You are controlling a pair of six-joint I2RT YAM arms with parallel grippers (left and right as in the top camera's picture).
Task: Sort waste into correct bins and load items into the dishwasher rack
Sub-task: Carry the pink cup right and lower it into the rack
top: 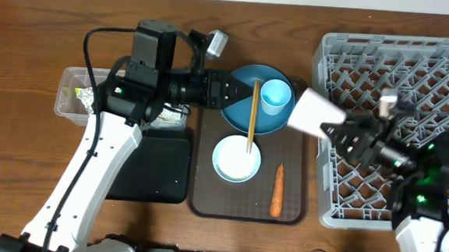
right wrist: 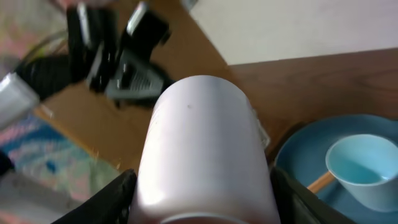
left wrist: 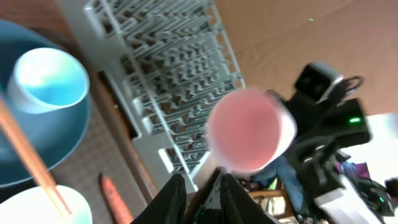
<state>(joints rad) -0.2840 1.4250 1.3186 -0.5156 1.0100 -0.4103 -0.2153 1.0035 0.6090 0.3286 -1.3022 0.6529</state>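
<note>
My right gripper tips the sideways pink cup opening-down over the rack slots along the rack's tray-side rim (top: 348, 166) next. Those slots lie below my gripper, so it then lowers the cup and releases it.
My right gripper (top: 340, 131) (right wrist: 202, 198) is shut on the pink cup (top: 317, 112) (right wrist: 205, 143), held on its side at the left rim of the grey dishwasher rack (top: 399, 82) (left wrist: 174, 74). The same cup (left wrist: 249, 134) shows mouth-on in the left wrist view. My left gripper (top: 228, 89) (left wrist: 202, 194) hovers over the blue plate's (top: 237, 117) left edge, slightly open and empty. The light blue cup (top: 275, 95) (left wrist: 46, 78) (right wrist: 364, 165) stands on that plate. Chopsticks (top: 252, 116) (left wrist: 25, 152) bridge the plate and the white bowl (top: 236, 159). A carrot (top: 277, 190) (left wrist: 115, 199) lies beside the bowl.
Plate, bowl and carrot sit on a brown serving tray (top: 291, 212). Left of it lie the flat black tray (top: 155, 169) and, behind that, the clear tub (top: 68, 105) holding a foil wrapper (top: 86, 96). The left arm reaches over both.
</note>
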